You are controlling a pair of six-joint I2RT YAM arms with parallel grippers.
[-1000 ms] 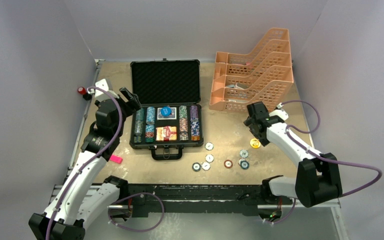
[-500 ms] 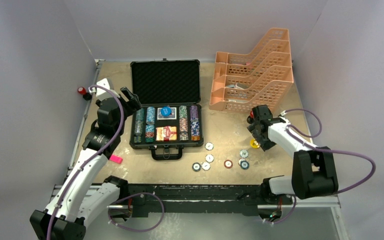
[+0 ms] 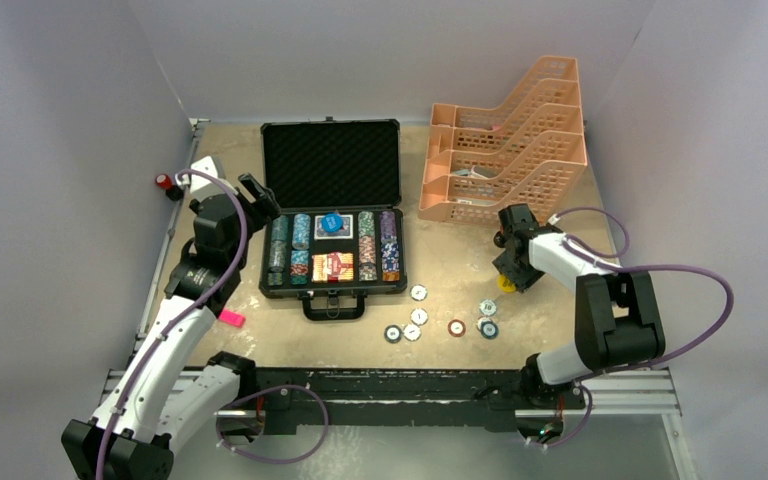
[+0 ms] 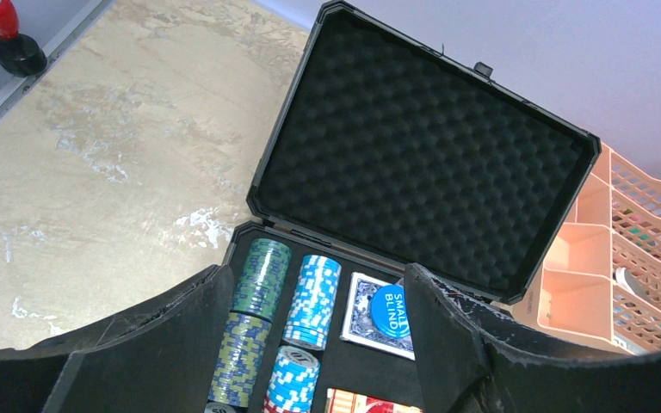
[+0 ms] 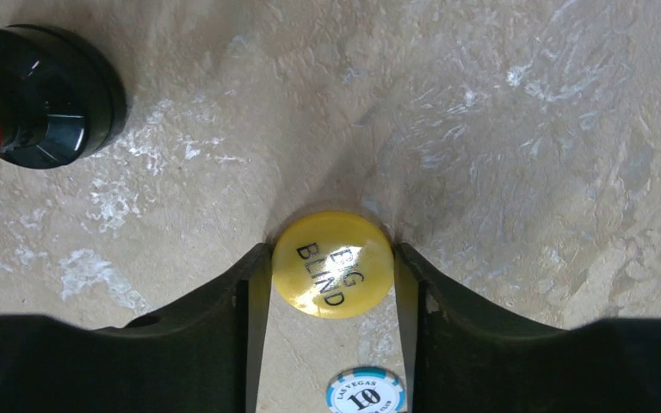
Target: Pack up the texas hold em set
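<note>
My right gripper should next carry the button up and to the left in the top view, onto the red deck point(image 3: 332, 266), and release it there, because the other deck already has a blue button on it.
The black briefcase point(image 3: 400, 215) lies open, its foam lid point(image 4: 422, 155) tipped back. Inside are rows of poker chips point(image 3: 300, 246), a card deck with a blue small-blind button point(image 4: 389, 311) on top, and a red deck point(image 3: 332, 266). Several loose chips point(image 3: 457, 327) lie on the table in front of the case. My right gripper point(image 5: 333, 258) is down on the table, fingertips touching both sides of the yellow big-blind button point(image 5: 333, 265). A white and blue chip point(image 5: 365, 391) lies between its fingers further back. My left gripper point(image 4: 317, 274) hovers open over the case's left chip rows.
A peach lattice tray rack point(image 3: 505, 140) stands at the back right. A pink marker point(image 3: 231, 318) lies by the left arm. A red-topped black knob point(image 4: 4, 34) sits at the table's left edge, and a similar one point(image 5: 43, 95) close to the right gripper.
The right arm dropped towards the table and its fingers closed in from wide open onto the yellow button. The left arm has hardly moved.
</note>
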